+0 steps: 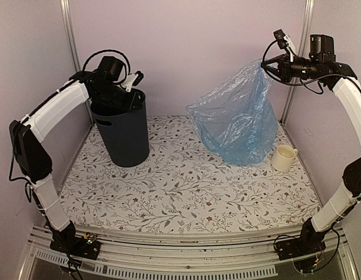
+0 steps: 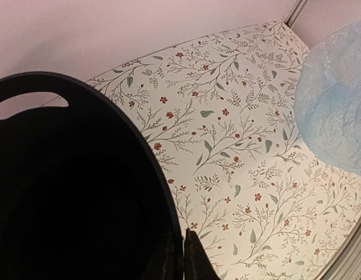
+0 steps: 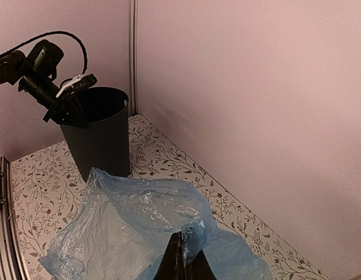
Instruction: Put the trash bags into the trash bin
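The bin and the bag (image 1: 236, 119) stand apart, so my left gripper will next bring the bin toward the bag and slightly back onto the open tabletop and let go of the bin's rim.
The dark navy trash bin (image 1: 125, 134) stands upright at the back left of the floral table. My left gripper (image 1: 129, 87) is shut on its right rim; in the left wrist view the gripper (image 2: 185, 251) has one finger inside and one outside the bin (image 2: 69, 192). The light-blue translucent trash bag (image 1: 236, 119) hangs at the back right, its bottom resting on the table. My right gripper (image 1: 267, 63) is shut on the bag's top edge and holds it high. In the right wrist view the gripper (image 3: 183, 256) pinches a fold of the bag (image 3: 128, 227), with the bin (image 3: 99, 137) beyond.
A small cream mug (image 1: 283, 157) stands on the table just right of the bag's bottom. Pink walls close the back and sides, with metal posts (image 1: 69, 35) in the corners. The bag's edge shows at the right of the left wrist view (image 2: 335, 111).
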Controlling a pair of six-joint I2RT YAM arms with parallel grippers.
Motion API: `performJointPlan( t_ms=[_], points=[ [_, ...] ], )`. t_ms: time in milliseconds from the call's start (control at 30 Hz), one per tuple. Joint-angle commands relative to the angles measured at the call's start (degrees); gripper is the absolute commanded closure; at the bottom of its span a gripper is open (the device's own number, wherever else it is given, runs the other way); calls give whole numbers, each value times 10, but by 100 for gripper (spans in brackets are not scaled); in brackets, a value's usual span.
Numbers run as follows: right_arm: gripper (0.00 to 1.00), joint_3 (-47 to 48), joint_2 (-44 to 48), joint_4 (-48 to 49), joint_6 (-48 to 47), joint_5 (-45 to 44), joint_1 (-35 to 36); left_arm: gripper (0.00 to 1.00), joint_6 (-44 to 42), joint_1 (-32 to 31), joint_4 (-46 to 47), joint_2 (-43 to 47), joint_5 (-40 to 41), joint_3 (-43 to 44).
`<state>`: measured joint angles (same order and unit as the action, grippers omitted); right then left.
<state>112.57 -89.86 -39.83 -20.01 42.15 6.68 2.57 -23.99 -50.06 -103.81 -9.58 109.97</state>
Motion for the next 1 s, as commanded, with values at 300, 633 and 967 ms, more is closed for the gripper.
performJointPlan(
  t_ms=[300, 633, 967],
  points=[
    [98, -17, 25, 6, 0, 8, -3, 93, -6, -39, -77, -23, 48, 40],
    [98, -28, 41, 19, 4, -26, -2, 100, -22, -125, -81, -21, 59, 70],
    [98, -4, 51, 43, 31, -142, -14, 100, -27, -253, -54, -48, 39, 107]
  ],
)
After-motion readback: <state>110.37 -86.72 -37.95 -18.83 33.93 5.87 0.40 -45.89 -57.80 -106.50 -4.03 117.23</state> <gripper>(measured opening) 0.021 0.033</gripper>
